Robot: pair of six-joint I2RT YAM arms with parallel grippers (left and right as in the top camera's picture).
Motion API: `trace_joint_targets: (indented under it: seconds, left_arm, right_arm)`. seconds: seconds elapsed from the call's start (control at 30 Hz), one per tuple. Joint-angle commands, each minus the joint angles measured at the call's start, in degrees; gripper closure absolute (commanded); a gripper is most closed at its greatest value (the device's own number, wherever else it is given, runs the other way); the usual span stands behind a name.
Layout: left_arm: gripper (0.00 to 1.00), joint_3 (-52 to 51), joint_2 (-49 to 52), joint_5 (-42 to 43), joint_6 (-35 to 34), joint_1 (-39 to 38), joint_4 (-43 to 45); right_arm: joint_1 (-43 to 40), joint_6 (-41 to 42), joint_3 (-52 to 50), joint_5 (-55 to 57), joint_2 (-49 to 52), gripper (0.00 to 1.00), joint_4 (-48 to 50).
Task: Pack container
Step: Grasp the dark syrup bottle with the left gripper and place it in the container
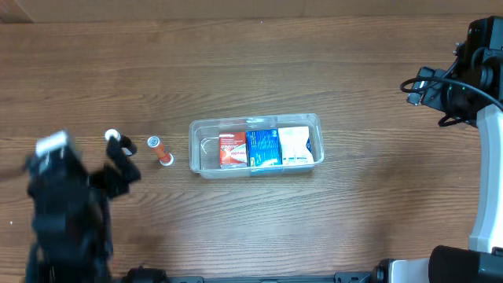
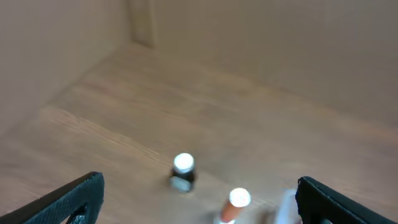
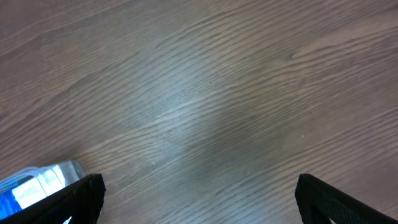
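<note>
My left gripper moves outward and down next, tilting toward the table, onto the small dark bottle (image 1: 122,142), because it still stands outside the clear plastic container (image 1: 255,147).
The clear plastic container (image 1: 255,147) lies in the middle of the table; a corner shows in the right wrist view (image 3: 37,180). It holds a red box (image 1: 232,149), a blue box (image 1: 263,147) and a white box (image 1: 295,145). A small dark bottle with a white cap (image 1: 112,136) (image 2: 183,171) and an orange bottle with a white cap (image 1: 160,150) (image 2: 233,205) stand left of it. My left gripper (image 1: 122,161) (image 2: 199,199) is open, empty, raised high, still well away from both bottles. My right gripper (image 3: 199,199) is open and empty above bare table; in the overhead view it shows with its arm (image 1: 460,82), at the far right.
The wooden table (image 1: 251,71) is bare around the container and bottles. In the left wrist view, a wall and a corner (image 2: 140,25) rise behind the table. The right arm's white forearm (image 1: 487,196) is at the right edge.
</note>
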Motion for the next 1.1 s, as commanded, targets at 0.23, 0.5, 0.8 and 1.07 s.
trace_joint_targets:
  seconds: [0.23,0.5,0.8,1.07]
  left_arm:
    - [0.00,16.81,36.41,9.35,4.24,14.69,-9.94]
    - [0.00,16.74,50.27,9.27,4.70,15.98,-10.62]
    - [0.16,16.74,60.59,22.05,11.39,22.58,-8.61]
    - [0.28,16.74,64.26,24.26,13.70,22.40,-6.54]
  right_arm:
    - [-0.15,-0.22,0.70,-0.26,-0.24,0.00,0.20]
    - [-0.15,-0.22,0.70,-0.26,-0.24,0.00,0.20]
    - [-0.15,-0.22,0.70,-0.26,-0.24,0.00,0.20]
    - [-0.15,-0.22,0.70,-0.26,-0.24,0.00,0.20]
